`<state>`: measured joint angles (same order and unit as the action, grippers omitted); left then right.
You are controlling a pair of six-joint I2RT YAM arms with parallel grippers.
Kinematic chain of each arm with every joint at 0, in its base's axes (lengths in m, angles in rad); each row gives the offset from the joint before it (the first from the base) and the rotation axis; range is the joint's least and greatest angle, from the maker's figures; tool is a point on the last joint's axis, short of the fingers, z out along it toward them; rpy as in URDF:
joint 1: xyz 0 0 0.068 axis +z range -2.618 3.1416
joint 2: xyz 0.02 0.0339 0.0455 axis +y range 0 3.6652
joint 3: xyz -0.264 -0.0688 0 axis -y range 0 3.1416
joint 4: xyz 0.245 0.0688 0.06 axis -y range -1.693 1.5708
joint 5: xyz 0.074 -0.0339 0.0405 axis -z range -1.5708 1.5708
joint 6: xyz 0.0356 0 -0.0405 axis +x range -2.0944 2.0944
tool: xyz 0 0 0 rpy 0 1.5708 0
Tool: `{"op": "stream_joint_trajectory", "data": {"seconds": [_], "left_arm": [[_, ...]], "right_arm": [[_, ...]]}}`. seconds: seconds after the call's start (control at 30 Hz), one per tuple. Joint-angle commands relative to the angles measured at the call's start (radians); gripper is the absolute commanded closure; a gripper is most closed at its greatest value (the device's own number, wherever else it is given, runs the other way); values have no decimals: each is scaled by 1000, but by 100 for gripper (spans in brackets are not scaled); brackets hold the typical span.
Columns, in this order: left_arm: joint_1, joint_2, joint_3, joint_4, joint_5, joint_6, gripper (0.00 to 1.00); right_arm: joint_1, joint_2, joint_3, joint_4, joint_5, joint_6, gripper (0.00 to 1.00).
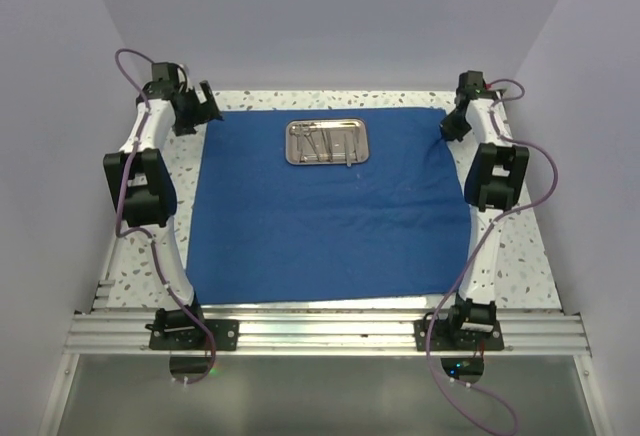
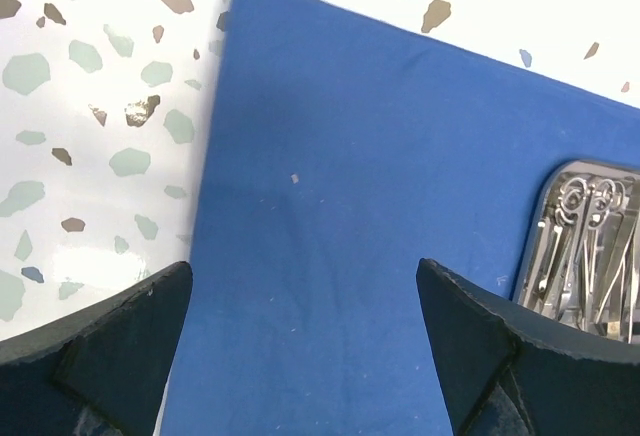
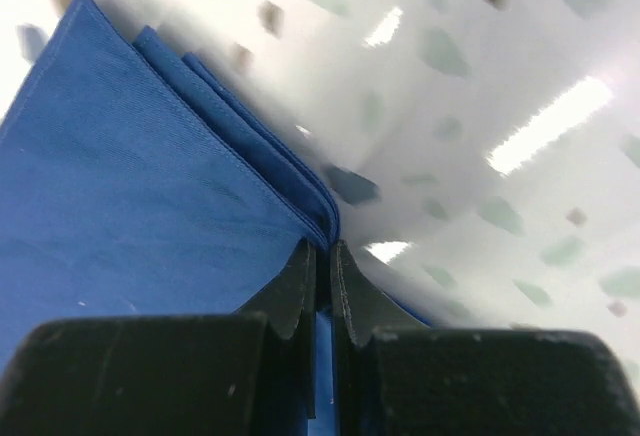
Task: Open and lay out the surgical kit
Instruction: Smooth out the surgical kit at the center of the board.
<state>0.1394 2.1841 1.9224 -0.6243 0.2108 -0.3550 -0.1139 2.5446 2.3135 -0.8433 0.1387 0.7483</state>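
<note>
Next, my left gripper goes to the right in the top view and down onto the end of the slim, straight metal instrument jutting free past the tray's near rim. The tray lies lower there.
The royal-blue cloth wrap lies spread flat on the table. A shiny steel tray sits on its far middle, with ring-handled scissors and tweezers inside; the tray also shows in the left wrist view. My left gripper is open above the cloth's far left corner, holding nothing. My right gripper is at the cloth's far right edge, shut on a folded edge of the cloth, which is pinched between its fingers.
The speckled white tabletop borders the cloth on all sides. An aluminium rail runs along the near edge by the arm bases. Pale walls close in left, right and behind.
</note>
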Motion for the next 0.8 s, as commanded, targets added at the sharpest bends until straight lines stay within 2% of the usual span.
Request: {"op": "stream_joint_trajectory", "data": {"seconds": [0.0, 0.07, 0.1, 0.13, 0.17, 0.27, 0.4, 0.5, 0.57, 0.6, 0.63, 0.67, 0.7, 0.77], "left_arm": [[8, -29, -13, 24, -4, 17, 2], [8, -26, -46, 41, -10, 21, 2], [8, -14, -54, 43, -25, 22, 2], [9, -9, -68, 49, -30, 25, 2], [9, -3, -74, 51, -31, 25, 2], [8, -9, -86, 60, -28, 19, 2], [6, -69, -102, 92, -14, 4, 0], [-9, -118, -53, 77, -46, -2, 0], [-52, -167, 3, 67, -71, 1, 0], [-75, -188, 16, 72, -109, 8, 0], [-139, -236, 29, 99, -146, 63, 0], [-187, -259, 20, 129, -146, 86, 0], [-223, -283, -3, 170, -89, 88, 0], [-244, -331, -156, 373, 89, -98, 0]], "right_arm": [[-18, -144, -182, 27, 130, 14, 100], [-23, -121, -151, -2, 85, -13, 100], [-24, -107, -123, -16, 67, -26, 71], [-24, -86, -77, -28, 49, -39, 53], [-26, -86, -68, -39, 30, -58, 29], [-24, -147, -106, 15, 32, -90, 10], [-24, -250, -144, 59, 36, -130, 9], [-23, -340, -161, 52, 19, -145, 9], [-23, -414, -232, 70, -2, -153, 10], [-20, -502, -268, 79, -19, -152, 10], [-14, -596, -357, 102, -42, -150, 11], [-6, -596, -409, 122, -54, -150, 11], [6, -700, -464, 145, -62, -152, 11], [72, -789, -616, 205, -82, -176, 11]]}}
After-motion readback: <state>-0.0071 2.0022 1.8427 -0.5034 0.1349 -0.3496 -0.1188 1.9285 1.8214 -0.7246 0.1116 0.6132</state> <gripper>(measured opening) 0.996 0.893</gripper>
